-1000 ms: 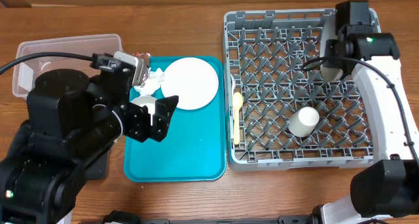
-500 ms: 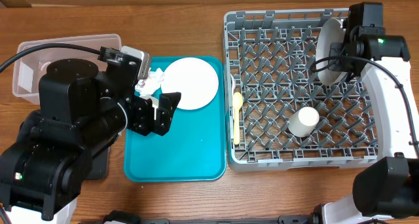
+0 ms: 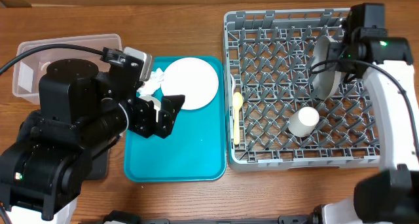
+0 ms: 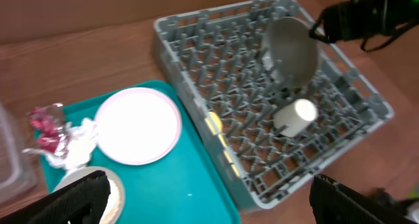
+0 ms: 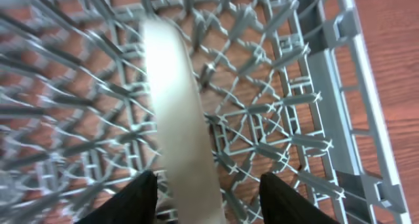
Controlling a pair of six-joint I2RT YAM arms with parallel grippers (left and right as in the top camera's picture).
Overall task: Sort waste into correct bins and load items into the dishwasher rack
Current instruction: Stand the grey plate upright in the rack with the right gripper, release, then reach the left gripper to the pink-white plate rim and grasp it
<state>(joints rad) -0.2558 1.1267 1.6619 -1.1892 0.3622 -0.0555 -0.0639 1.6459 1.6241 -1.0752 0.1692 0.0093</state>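
Observation:
Next, my left gripper lowers outward onto the white plate's rim point(image 3: 165, 93) point(image 4: 112, 156) beside the small pale bowl, since that rim lies below and outward of the open fingers.
A light grey plate point(image 3: 323, 68) stands on edge among the pegs of the grey dishwasher rack point(image 3: 262, 27), at its back right. My right gripper point(image 5: 208, 175) is open around the plate's rim point(image 5: 175, 112), with a gap on each side. A white cup point(image 3: 304, 121) lies in the rack, and a cream spoon point(image 3: 237, 106) lies along its left edge. My left gripper point(image 4: 208, 178) hangs open over the teal tray point(image 3: 190, 155). Beneath its left finger is a small pale bowl point(image 4: 111, 188). On the tray are a white plate point(image 3: 191, 83), a crumpled napkin point(image 3: 150, 85) and a red-and-silver wrapper point(image 4: 44, 122).
A clear plastic tub point(image 3: 33, 54) sits at the far left. A black tray point(image 3: 99, 166) is mostly hidden under my left arm. My right arm point(image 3: 393, 99) reaches along the rack's right side. Bare wood runs along the front.
My right gripper has opened and let go of the grey plate, which now stands by itself in the rack, a little lower and further left. The left arm has hardly moved.

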